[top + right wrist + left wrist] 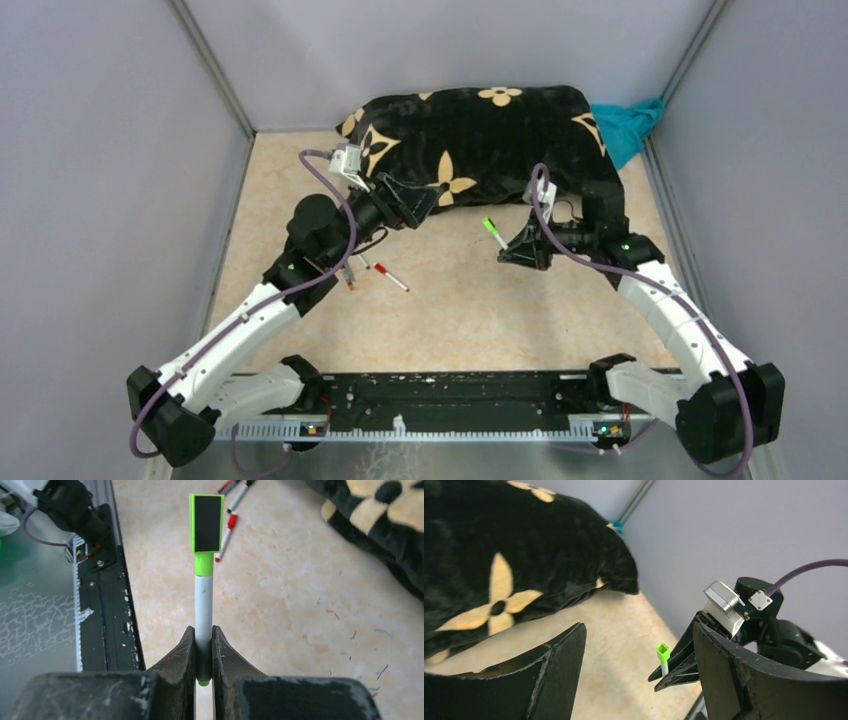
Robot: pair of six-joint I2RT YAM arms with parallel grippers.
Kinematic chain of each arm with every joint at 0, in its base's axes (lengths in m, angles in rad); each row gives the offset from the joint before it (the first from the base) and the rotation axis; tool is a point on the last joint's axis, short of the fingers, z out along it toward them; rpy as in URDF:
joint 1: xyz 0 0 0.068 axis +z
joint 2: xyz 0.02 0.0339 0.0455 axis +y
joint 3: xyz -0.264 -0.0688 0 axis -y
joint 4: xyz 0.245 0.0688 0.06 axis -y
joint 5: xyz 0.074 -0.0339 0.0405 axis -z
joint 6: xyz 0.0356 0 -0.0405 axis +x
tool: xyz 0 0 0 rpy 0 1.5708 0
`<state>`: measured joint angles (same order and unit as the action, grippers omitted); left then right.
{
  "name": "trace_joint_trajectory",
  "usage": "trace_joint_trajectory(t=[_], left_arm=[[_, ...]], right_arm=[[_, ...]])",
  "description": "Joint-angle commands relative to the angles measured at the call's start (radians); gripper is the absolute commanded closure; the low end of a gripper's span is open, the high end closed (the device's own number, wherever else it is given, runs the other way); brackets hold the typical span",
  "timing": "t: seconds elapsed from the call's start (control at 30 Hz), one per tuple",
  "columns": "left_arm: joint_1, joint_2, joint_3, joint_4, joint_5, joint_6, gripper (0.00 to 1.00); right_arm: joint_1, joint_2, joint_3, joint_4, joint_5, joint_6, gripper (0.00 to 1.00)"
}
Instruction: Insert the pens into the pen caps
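Note:
I should move my right gripper across to its left in the top view, lower it onto bare tabletop by the red pen below and let go of the capped white pen.
My right gripper (202, 630) is shut on the lower end of a white pen (203, 605). The pen points up and away from the wrist and carries a green pen cap (206, 522) with a black face. From above, that pen (494, 232) sticks out up-left of the right gripper (510, 250). My left gripper (435, 192) hangs open at the cushion's front edge, left of the pen and apart from it. In the left wrist view its fingers (559, 665) stand wide with nothing between them, and the green cap (663, 653) shows beyond. Loose pens (392, 278) lie on the table by the left arm.
A black cushion with beige flowers (480, 140) fills the back of the table, with a teal cloth (630, 125) at its right end. Grey walls close in both sides. The black base rail (450, 400) runs along the near edge. Further loose pens (227, 527) lie left of centre.

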<state>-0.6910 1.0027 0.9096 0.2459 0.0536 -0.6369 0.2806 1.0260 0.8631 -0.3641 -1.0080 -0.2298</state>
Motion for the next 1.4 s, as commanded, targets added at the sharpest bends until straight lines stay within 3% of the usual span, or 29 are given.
trace_joint_trajectory(t=[0.0, 0.37, 0.83, 0.97, 1.37], left_arm=[[0.005, -0.051, 0.005, -0.175, -0.093, 0.128, 0.17], [0.005, -0.192, -0.031, -0.223, -0.192, 0.200, 0.14], [0.005, -0.307, -0.007, -0.368, -0.300, 0.225, 0.11], [0.005, -0.324, -0.003, -0.389, -0.318, 0.235, 0.10], [0.005, -0.325, 0.009, -0.410, -0.298, 0.254, 0.08]], right_arm=[[0.051, 0.073, -0.019, -0.052, 0.157, -0.073, 1.00], [0.306, 0.389, 0.143, -0.043, 0.452, -0.087, 1.00], [0.500, 0.916, 0.526, 0.039, 0.603, 0.144, 1.00], [0.508, 0.979, 0.580, 0.030, 0.642, 0.164, 1.00], [0.513, 0.985, 0.569, 0.029, 0.653, 0.186, 0.82]])
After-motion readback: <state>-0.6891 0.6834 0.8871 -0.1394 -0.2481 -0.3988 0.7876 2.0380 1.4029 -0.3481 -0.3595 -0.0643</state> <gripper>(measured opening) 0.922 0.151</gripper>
